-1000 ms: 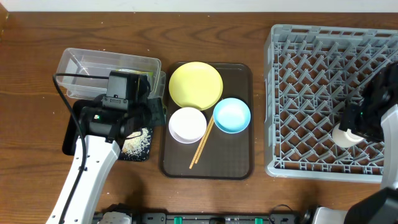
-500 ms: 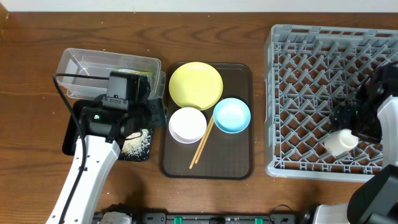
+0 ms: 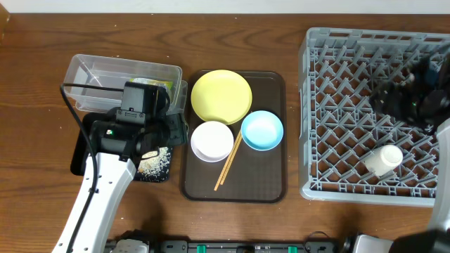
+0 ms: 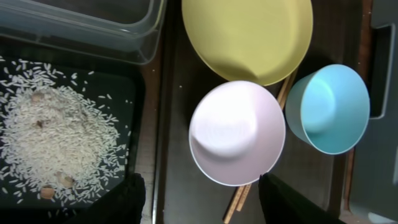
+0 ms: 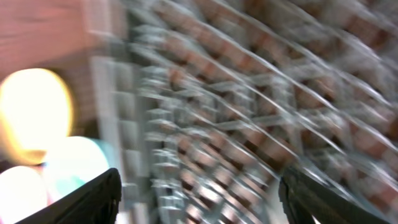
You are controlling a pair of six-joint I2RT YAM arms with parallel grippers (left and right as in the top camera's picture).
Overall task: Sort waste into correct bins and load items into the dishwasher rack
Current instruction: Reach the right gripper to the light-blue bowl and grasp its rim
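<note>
The light-blue bowl is the one nearest the rack, so I should next lower my right gripper onto the bowl's rack-side rim [image 3: 281,131] [image 5: 106,157].
The white cup [image 3: 383,159] lies on its side in the front middle of the grey dishwasher rack [image 3: 337,105]. My right gripper [image 3: 395,98] is open and empty above the rack's middle; its wrist view [image 5: 199,205] is motion-blurred. The yellow plate [image 3: 221,96], white bowl [image 3: 211,140], light-blue bowl [image 3: 262,130] and chopsticks [image 3: 227,167] sit on the brown tray [image 3: 271,183]. My left gripper [image 4: 202,211] is open and empty, hovering over the tray's left edge near the white bowl [image 4: 236,132]. Rice [image 4: 59,140] lies in the black tray [image 4: 134,106].
The clear tub [image 3: 105,74] stands behind the black tray [image 3: 81,158] and holds a green-and-yellow wrapper [image 3: 158,83]. The chopsticks [image 4: 236,200] are partly under the white bowl. The rack fills the right side of the table.
My right gripper has let go of the white cup, which now lies in the rack, and has moved up and toward the back. The left arm has not moved.
</note>
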